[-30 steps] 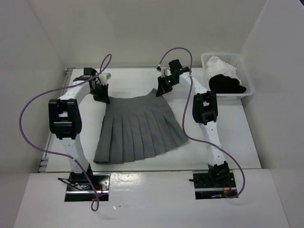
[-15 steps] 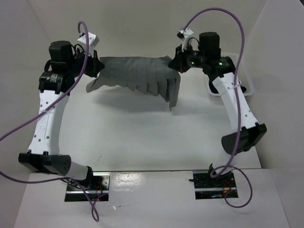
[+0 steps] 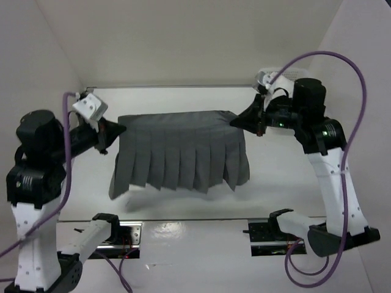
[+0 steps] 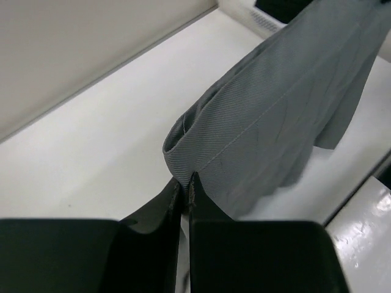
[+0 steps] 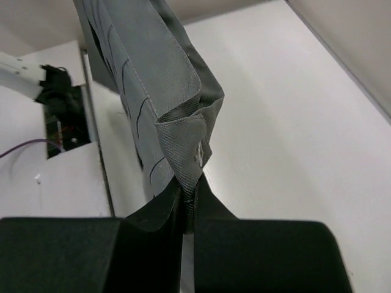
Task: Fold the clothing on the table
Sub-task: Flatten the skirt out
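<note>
The bare far part of the table is below and outward of my left gripper, so I will next move it down and outward to release the skirt's top corner.
The grey pleated clothing (image 3: 180, 155) hangs in the air above the white table (image 3: 287, 177), stretched between both arms with its pleats dangling toward the near edge. My left gripper (image 3: 117, 129) is shut on the skirt's left top corner; in the left wrist view the fabric (image 4: 275, 122) runs out from the pinched jaws of the left gripper (image 4: 184, 183). My right gripper (image 3: 235, 122) is shut on the right top corner. In the right wrist view the bunched cloth (image 5: 159, 91) rises from the closed right gripper (image 5: 190, 186).
A white plastic basket (image 3: 269, 73) stands at the back right, mostly hidden behind the right arm. White walls enclose the table at the back and on both sides. The arm bases (image 3: 269, 235) sit at the near edge.
Both arms have lifted the skirt off the table and carried it toward the near edge. It lay flat a second ago; now it hangs spread between the grippers.
</note>
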### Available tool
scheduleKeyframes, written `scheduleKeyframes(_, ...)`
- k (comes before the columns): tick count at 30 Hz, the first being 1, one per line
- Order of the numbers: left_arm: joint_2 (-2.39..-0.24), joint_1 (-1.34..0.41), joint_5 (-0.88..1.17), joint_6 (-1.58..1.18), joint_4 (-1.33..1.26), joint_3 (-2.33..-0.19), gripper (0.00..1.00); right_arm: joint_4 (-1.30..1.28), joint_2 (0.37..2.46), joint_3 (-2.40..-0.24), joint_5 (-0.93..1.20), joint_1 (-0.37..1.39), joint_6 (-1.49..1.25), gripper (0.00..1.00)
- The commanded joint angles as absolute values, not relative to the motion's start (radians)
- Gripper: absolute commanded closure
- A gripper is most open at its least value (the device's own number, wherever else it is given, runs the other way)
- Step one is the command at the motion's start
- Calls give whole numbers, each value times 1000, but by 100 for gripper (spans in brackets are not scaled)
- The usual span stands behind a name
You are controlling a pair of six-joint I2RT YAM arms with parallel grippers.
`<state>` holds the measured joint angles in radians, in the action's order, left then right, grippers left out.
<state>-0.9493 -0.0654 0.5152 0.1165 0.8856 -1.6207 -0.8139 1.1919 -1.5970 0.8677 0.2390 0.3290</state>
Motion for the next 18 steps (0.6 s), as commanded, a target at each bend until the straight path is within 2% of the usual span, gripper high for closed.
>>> scheduleKeyframes(1,-836,-51,500,204,955,-1603,100,-887,1092,-1585,1024,169,396,100)
scheduleKeyframes(5,-842,-61,509,204,930,-1479,100,-859,1111,-1540,1042,138,380,100)
scheduleKeyframes(9,-949,-84,489,204,855,-1367,100,-795,1202,-1473,1023,138,342,100)
scheduleKeyframes(15,-1236,-103,437,204,691,-1324,100,-686,1422,-1430,960,138,308,100)
scheduleKeyframes(18,-1447,-103,411,204,618,-1364,100,-649,1567,-1456,908,147,308,100)
